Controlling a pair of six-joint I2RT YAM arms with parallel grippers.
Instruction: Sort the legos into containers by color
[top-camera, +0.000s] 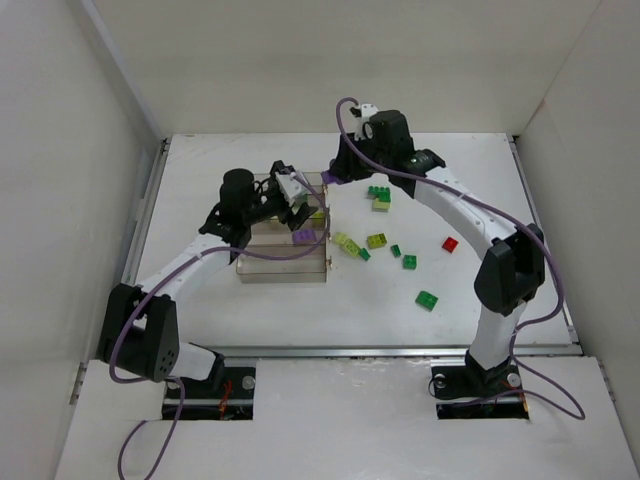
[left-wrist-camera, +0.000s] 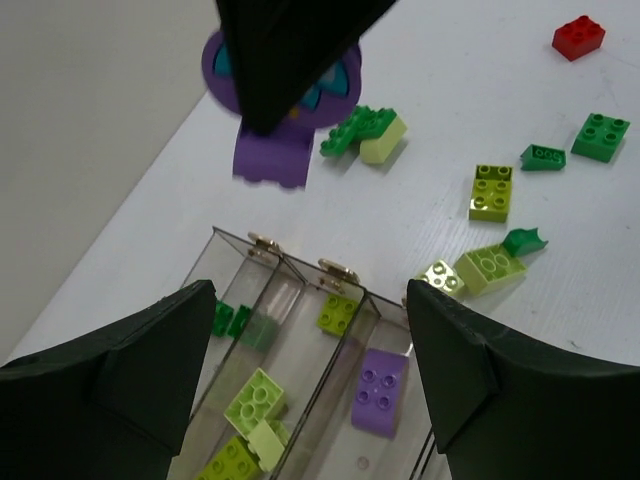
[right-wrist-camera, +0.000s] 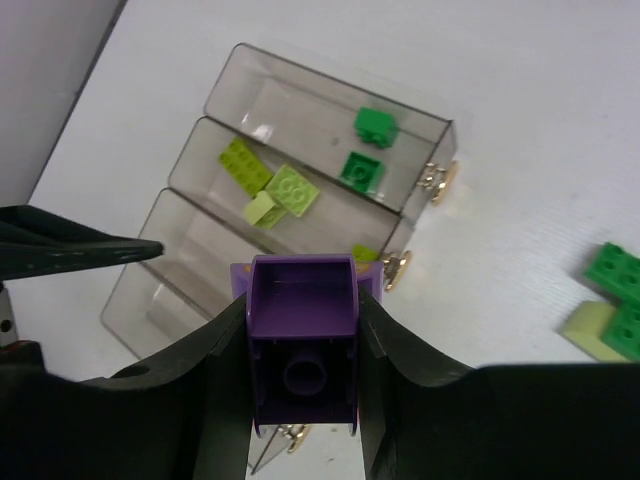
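My right gripper needs to move down and back to the bin with the purple lego to let go of its matching lego.
My right gripper is shut on a purple lego, held by the far right corner of the containers. From the left wrist the same lego hangs under the right gripper beyond the containers. My left gripper is open above the bins with nothing between its fingers. The bins hold dark green legos, yellow-green legos and one purple lego, each colour in its own bin. In the top view the left gripper and right gripper are both at the tray's far end.
Loose legos lie on the table right of the tray: a red one, dark green ones and yellow-green ones. White walls close in the table on three sides.
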